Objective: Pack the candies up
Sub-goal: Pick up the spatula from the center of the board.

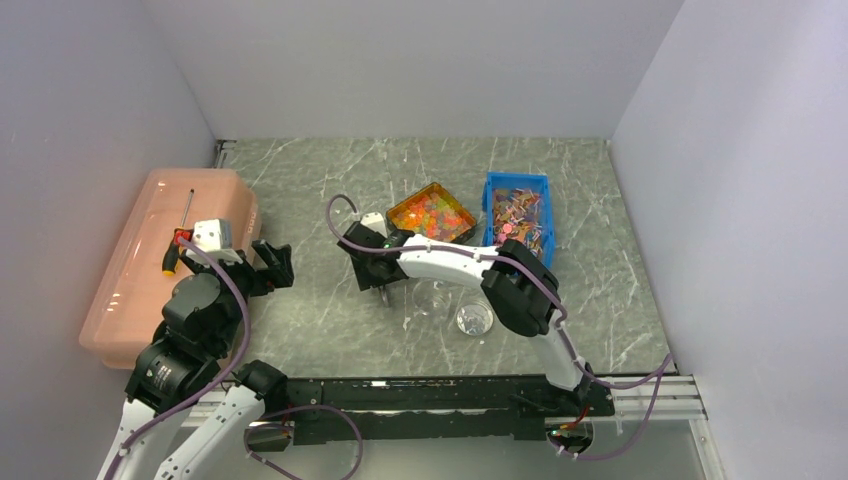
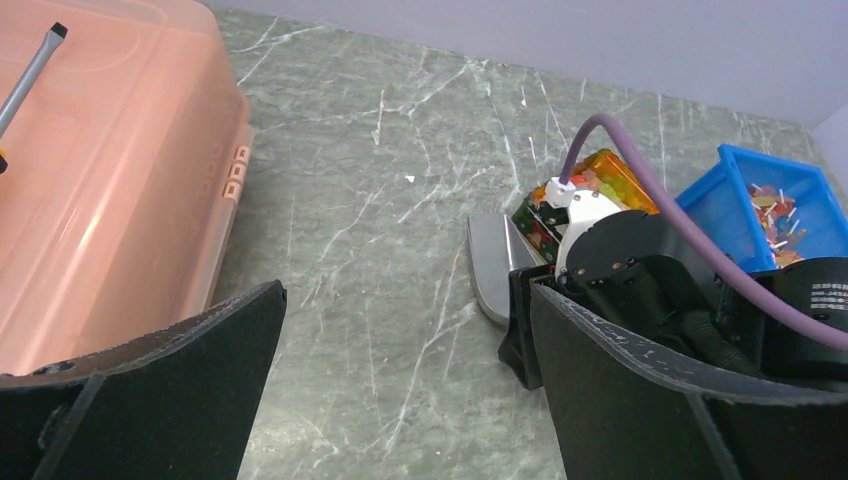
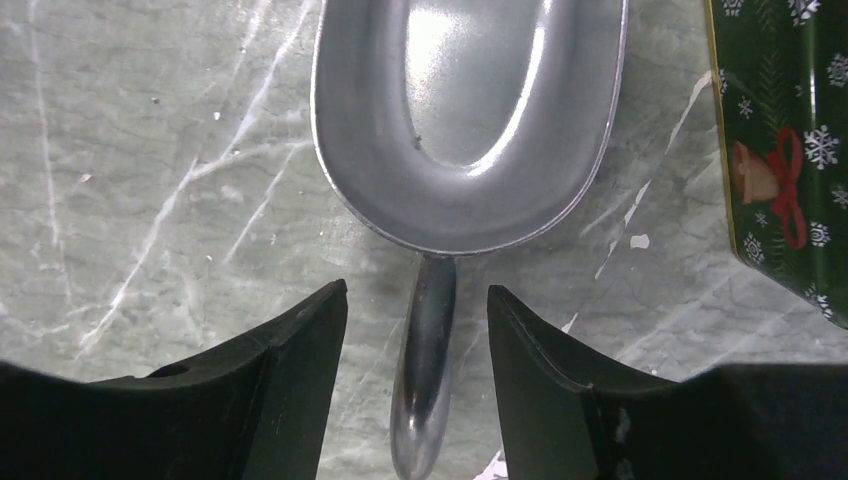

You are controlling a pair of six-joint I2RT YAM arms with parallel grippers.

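My right gripper lowers onto the scoop handle (image 3: 425, 380) below it next and closes there, as the narrow handle already lies between the gripper's two open fingers.
The candies (image 1: 430, 212) are tiny orange, yellow, red and green pieces filling a square tin (image 1: 462, 232); they also show in the left wrist view (image 2: 603, 180). A metal scoop (image 3: 465, 110) lies empty on the table left of the tin's green wall (image 3: 790, 150). My right gripper (image 3: 417, 295) is open, low over the table, its fingers on either side of the scoop handle (image 3: 425, 380) with gaps on both sides. In the top view it (image 1: 368, 265) is just left of the tin. My left gripper (image 1: 270, 265) is open and empty, further left.
A blue bin (image 1: 518, 215) of wrapped sweets stands right of the tin. Two clear glass jars (image 1: 432, 295) (image 1: 474, 318) stand in front of the tin. A pink plastic box (image 1: 140, 290) with a screwdriver (image 1: 180, 240) on its lid lies at the left.
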